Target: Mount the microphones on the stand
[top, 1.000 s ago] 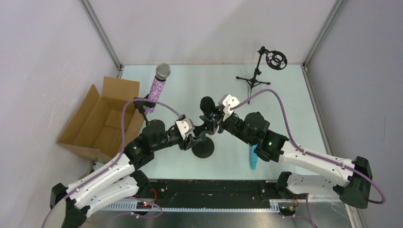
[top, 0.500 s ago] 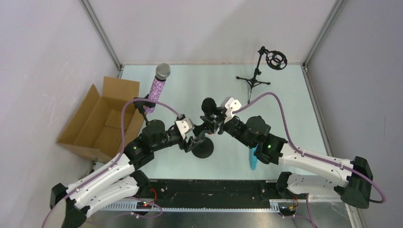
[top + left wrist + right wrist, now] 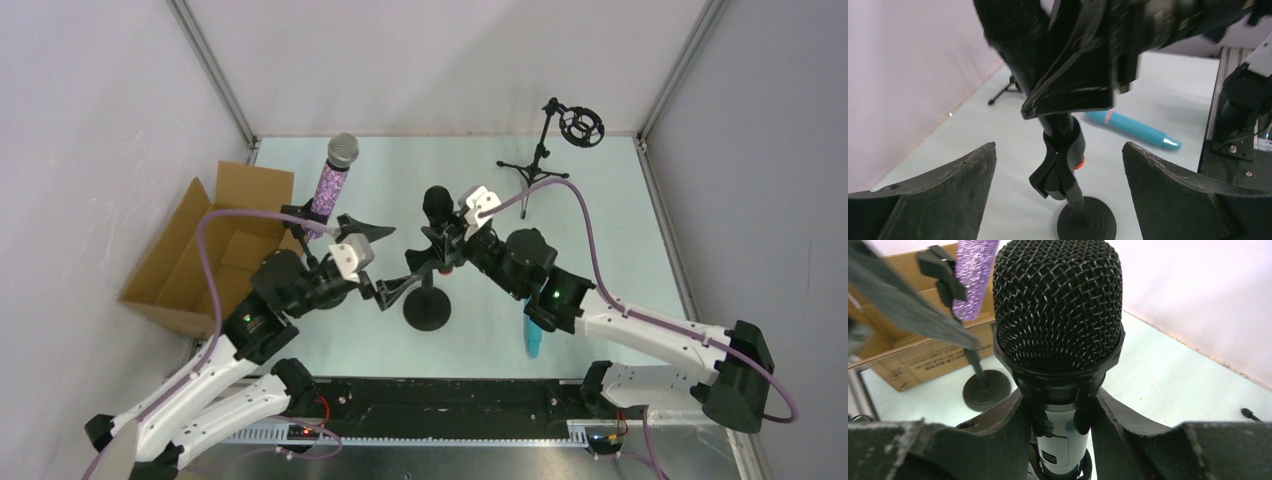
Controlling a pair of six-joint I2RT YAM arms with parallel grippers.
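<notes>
The black microphone's lower end sits clipped. So next, my right gripper moves outward with the stand to bare tabletop beside the purple microphone, then releases the black microphone (image 3: 436, 203).
The black microphone (image 3: 436, 203) stands upright on the middle stand (image 3: 427, 312). Its lower end sits in the stand's clip (image 3: 1060, 167), and the orange-red end (image 3: 1079, 162) shows beside it. My right gripper (image 3: 443, 247) is shut on its body just under the mesh head (image 3: 1058, 305). My left gripper (image 3: 386, 263) is open, left of the stand and touching nothing. In the left wrist view its fingers (image 3: 948, 195) flank the clip with wide gaps. The purple glitter microphone (image 3: 333, 185) stands clipped on its own stand (image 3: 985, 387). The light blue microphone (image 3: 534, 338) lies flat on the table.
An open cardboard box (image 3: 215, 250) sits at the left, just left of the purple microphone's stand. A small tripod with a round shock mount (image 3: 580, 127) stands at the back right. Walls enclose the table on three sides.
My left gripper has opened and risen, away from the middle stand's clip. The right gripper stays shut on the black microphone, which is slightly more upright.
</notes>
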